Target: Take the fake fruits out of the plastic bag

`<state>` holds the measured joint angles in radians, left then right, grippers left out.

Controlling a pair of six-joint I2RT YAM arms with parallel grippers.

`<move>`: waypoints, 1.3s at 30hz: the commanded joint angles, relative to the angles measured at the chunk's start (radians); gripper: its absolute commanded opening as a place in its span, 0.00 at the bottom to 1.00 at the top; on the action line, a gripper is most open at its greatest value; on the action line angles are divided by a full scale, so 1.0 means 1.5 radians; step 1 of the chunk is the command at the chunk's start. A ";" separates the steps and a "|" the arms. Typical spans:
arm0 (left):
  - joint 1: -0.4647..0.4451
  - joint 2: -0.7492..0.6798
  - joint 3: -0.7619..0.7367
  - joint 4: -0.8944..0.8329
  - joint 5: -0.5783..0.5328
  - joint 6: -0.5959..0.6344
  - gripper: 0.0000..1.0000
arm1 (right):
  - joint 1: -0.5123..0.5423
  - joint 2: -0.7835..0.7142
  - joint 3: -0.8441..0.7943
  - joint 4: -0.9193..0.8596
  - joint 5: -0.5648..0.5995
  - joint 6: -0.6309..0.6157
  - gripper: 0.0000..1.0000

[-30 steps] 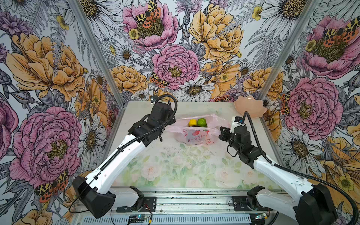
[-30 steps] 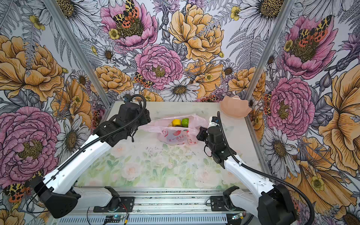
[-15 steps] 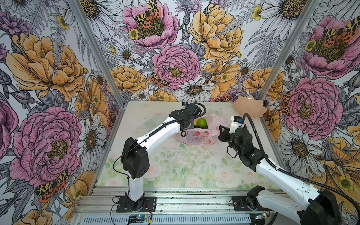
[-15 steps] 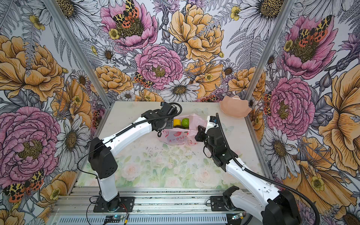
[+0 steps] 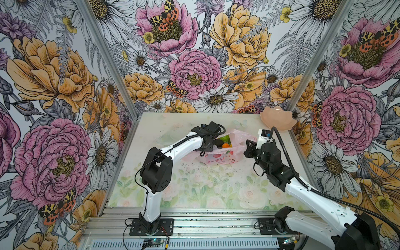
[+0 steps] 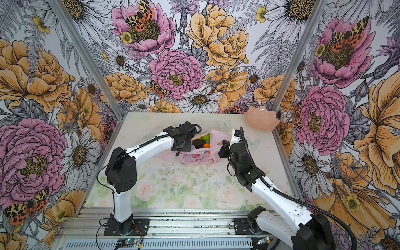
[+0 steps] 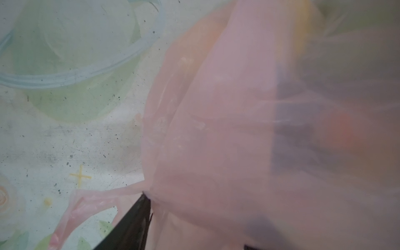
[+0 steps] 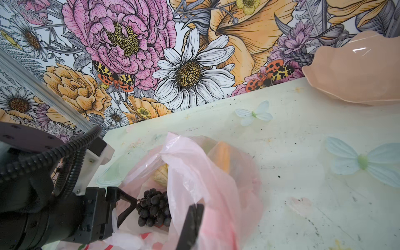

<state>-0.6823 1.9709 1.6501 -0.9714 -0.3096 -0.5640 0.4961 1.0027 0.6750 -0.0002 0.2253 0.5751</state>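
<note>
My right gripper will draw the bag's rim (image 5: 243, 143) (image 8: 204, 198) in its fingers away from my left gripper, spreading the bag's film folded beside the grapes, then release the bag's rim.
The pink plastic bag (image 5: 225, 154) lies at the table's middle back, its mouth pulled open. In both top views a lime (image 5: 225, 137), an orange (image 5: 225, 145) and a dark fruit (image 6: 198, 143) show inside. The right wrist view shows a dark grape bunch (image 8: 152, 207) and a cream lumpy piece (image 8: 161, 175) in the bag. My left gripper (image 5: 213, 144) is at the bag's left rim, jaws apart, with bag film (image 7: 216, 129) between them. One of its fingers (image 8: 127, 207) is next to the grapes. My right gripper (image 8: 194, 216) is shut on the bag's right rim.
A peach petal-edged bowl (image 5: 278, 121) stands at the back right corner against the wall. Floral walls close in the table on three sides. The metal rail with both arm bases (image 5: 151, 225) runs along the front edge.
My left arm has swung in from the bag's left side to its mouth and its jaws have narrowed. The mouth gapes wider, showing more fruit. The right gripper kept its hold.
</note>
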 commanded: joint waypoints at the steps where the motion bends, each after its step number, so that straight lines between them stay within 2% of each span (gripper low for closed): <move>1: 0.013 -0.040 -0.028 0.052 0.053 -0.021 0.47 | -0.010 -0.003 -0.008 -0.020 0.041 0.007 0.00; 6: 0.028 -0.092 -0.081 0.117 0.062 -0.024 0.20 | -0.047 -0.006 -0.014 -0.029 0.028 0.023 0.00; 12: 0.078 -0.219 -0.191 0.238 0.063 -0.025 0.05 | -0.095 0.007 -0.008 -0.030 -0.037 0.011 0.00; 17: 0.162 -0.302 -0.304 0.371 0.171 -0.053 0.00 | -0.150 0.048 -0.033 -0.013 -0.085 0.002 0.00; 19: 0.175 -0.309 -0.320 0.385 0.180 -0.052 0.00 | -0.169 0.068 -0.048 0.002 -0.108 0.008 0.00; 22: 0.170 -0.302 -0.323 0.397 0.195 -0.042 0.00 | -0.173 0.101 -0.049 0.015 -0.128 0.012 0.00; 26: 0.130 -0.285 -0.304 0.402 0.189 -0.011 0.00 | -0.171 0.122 -0.019 -0.003 -0.147 0.011 0.00; 27: 0.119 -0.280 -0.296 0.400 0.185 -0.004 0.00 | -0.167 0.116 -0.010 -0.014 -0.151 0.000 0.08; 29: 0.102 -0.272 -0.287 0.394 0.172 0.002 0.00 | -0.155 0.094 0.012 -0.046 -0.148 -0.030 0.33; 31: 0.092 -0.265 -0.277 0.385 0.159 0.009 0.00 | -0.136 0.066 0.039 -0.097 -0.117 -0.061 0.52; 34: 0.083 -0.256 -0.263 0.366 0.135 0.019 0.00 | -0.109 0.030 0.082 -0.185 -0.051 -0.098 0.76; 36: 0.080 -0.253 -0.258 0.360 0.127 0.022 0.00 | -0.092 0.014 0.111 -0.238 -0.011 -0.117 0.86; 39: 0.078 -0.254 -0.256 0.358 0.123 0.021 0.00 | -0.055 -0.001 0.161 -0.315 0.055 -0.143 0.89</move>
<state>-0.5610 1.5883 1.2346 -0.4232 -0.0887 -0.5583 0.3779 1.0252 0.8555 -0.3092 0.1738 0.4313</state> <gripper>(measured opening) 0.050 0.887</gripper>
